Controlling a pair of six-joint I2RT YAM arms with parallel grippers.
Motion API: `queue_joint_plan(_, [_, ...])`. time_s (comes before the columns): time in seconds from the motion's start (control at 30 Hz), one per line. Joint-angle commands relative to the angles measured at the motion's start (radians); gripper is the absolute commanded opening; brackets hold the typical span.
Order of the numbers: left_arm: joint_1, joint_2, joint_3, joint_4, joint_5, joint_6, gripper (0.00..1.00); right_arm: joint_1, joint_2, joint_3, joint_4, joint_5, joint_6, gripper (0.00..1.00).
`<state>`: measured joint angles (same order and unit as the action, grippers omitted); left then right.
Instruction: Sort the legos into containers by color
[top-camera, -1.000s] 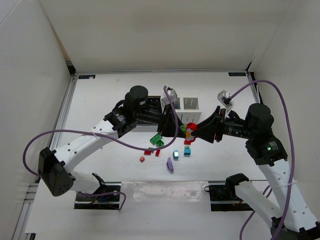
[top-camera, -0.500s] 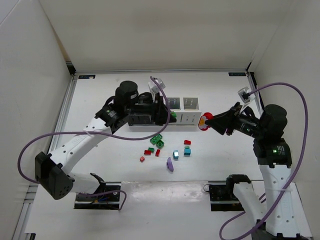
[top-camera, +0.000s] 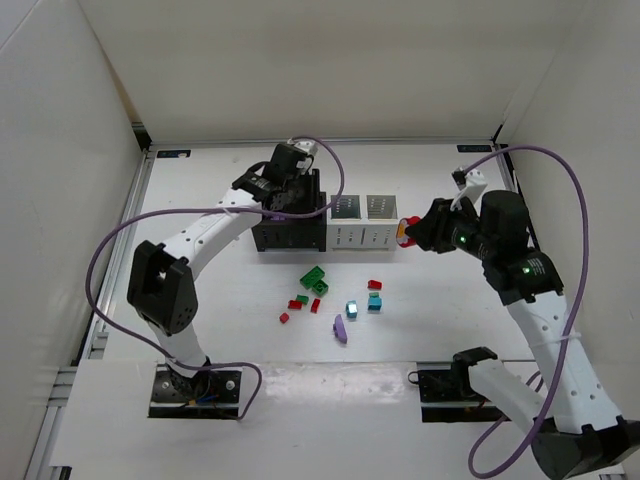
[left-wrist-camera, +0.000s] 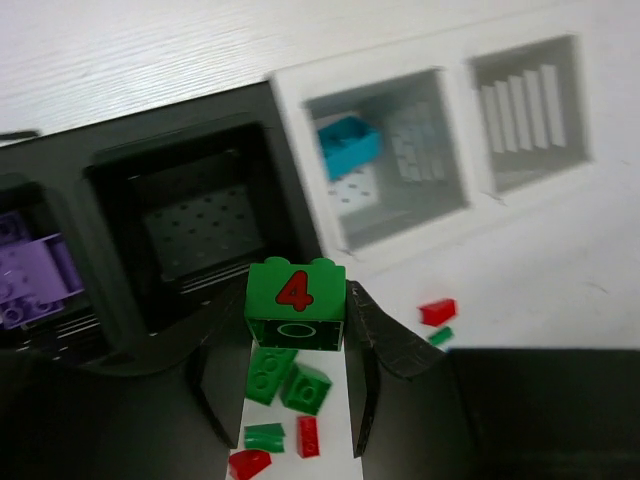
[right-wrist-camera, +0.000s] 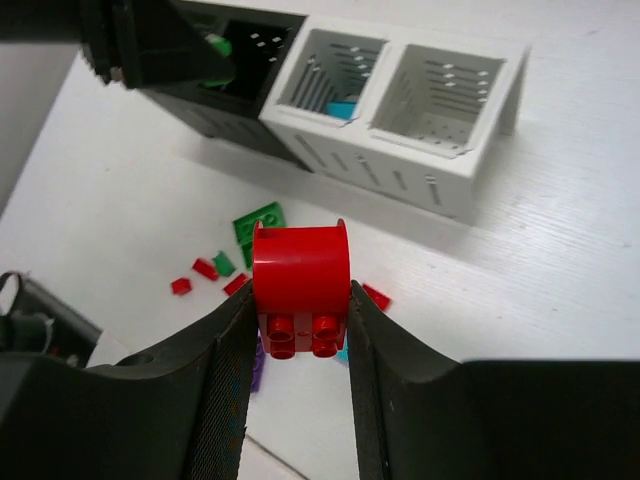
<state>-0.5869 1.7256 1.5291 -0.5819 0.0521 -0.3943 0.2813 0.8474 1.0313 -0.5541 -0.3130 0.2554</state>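
My left gripper holds the green lego (left-wrist-camera: 295, 288). It should next move away from the white bins and lower the lego into the middle of the empty second black bin (left-wrist-camera: 204, 226).
My left gripper (left-wrist-camera: 296, 312) is shut on a green lego (left-wrist-camera: 295, 288) with a red "4" on it and holds it above the second black bin (left-wrist-camera: 195, 225) of the containers (top-camera: 330, 235). In the top view the left gripper (top-camera: 303, 200) hangs over the black bins. My right gripper (right-wrist-camera: 299, 300) is shut on a red lego (right-wrist-camera: 300, 262). In the top view the right gripper (top-camera: 412, 234) sits just right of the white bins (top-camera: 366, 236). A teal lego (left-wrist-camera: 349, 146) lies in the first white bin, and a purple lego (left-wrist-camera: 30, 280) in the far-left black bin.
Loose legos lie on the table in front of the bins: green ones (top-camera: 315, 280), red ones (top-camera: 375, 285), teal ones (top-camera: 351, 309) and a purple one (top-camera: 340, 330). White walls close in the back and both sides. Purple cables loop off both arms.
My left gripper has moved from above the loose pile back to over the black bins, carrying the green lego. My right gripper has swung right and back with the red lego.
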Motion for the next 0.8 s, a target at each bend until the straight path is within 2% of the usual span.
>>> queue_joint_plan(0.0, [0.024, -0.018, 0.040, -0.044, -0.126, -0.035, 0.00, 0.002, 0.018, 0.061, 0.011, 0.144, -0.030, 0.00])
queue_joint_plan(0.07, [0.025, -0.009, 0.045, -0.045, -0.165, -0.028, 0.03, -0.051, 0.027, 0.047, 0.025, 0.108, -0.033, 0.00])
queue_joint_plan(0.13, [0.029, 0.014, 0.054, -0.065, -0.184, -0.025, 0.10, -0.080, 0.033, 0.033, 0.052, 0.052, -0.025, 0.00])
queue_joint_plan(0.17, [0.027, 0.020, 0.063, -0.070, -0.195, -0.021, 0.17, -0.132, 0.042, 0.024, 0.065, 0.001, -0.019, 0.00])
queue_joint_plan(0.3, [0.029, 0.058, 0.082, -0.084, -0.187, -0.020, 0.23, -0.189, 0.058, 0.012, 0.076, -0.069, -0.008, 0.00])
queue_joint_plan(0.5, [0.027, 0.118, 0.124, -0.098, -0.195, -0.017, 0.24, -0.162, 0.062, 0.021, 0.059, -0.026, -0.021, 0.00])
queue_joint_plan(0.6, [0.027, 0.111, 0.120, -0.095, -0.209, -0.025, 0.39, -0.151, 0.068, 0.035, 0.046, 0.003, -0.030, 0.00])
queue_joint_plan(0.63, [0.029, 0.098, 0.105, -0.088, -0.206, -0.028, 0.50, -0.142, 0.073, 0.038, 0.039, 0.008, -0.034, 0.00])
queue_joint_plan(0.7, [0.029, 0.083, 0.094, -0.061, -0.187, -0.021, 0.63, -0.136, 0.081, 0.042, 0.034, 0.023, -0.039, 0.00])
queue_joint_plan(0.77, [0.030, 0.068, 0.083, -0.055, -0.186, -0.009, 0.66, -0.119, 0.096, 0.052, 0.033, 0.032, -0.039, 0.00])
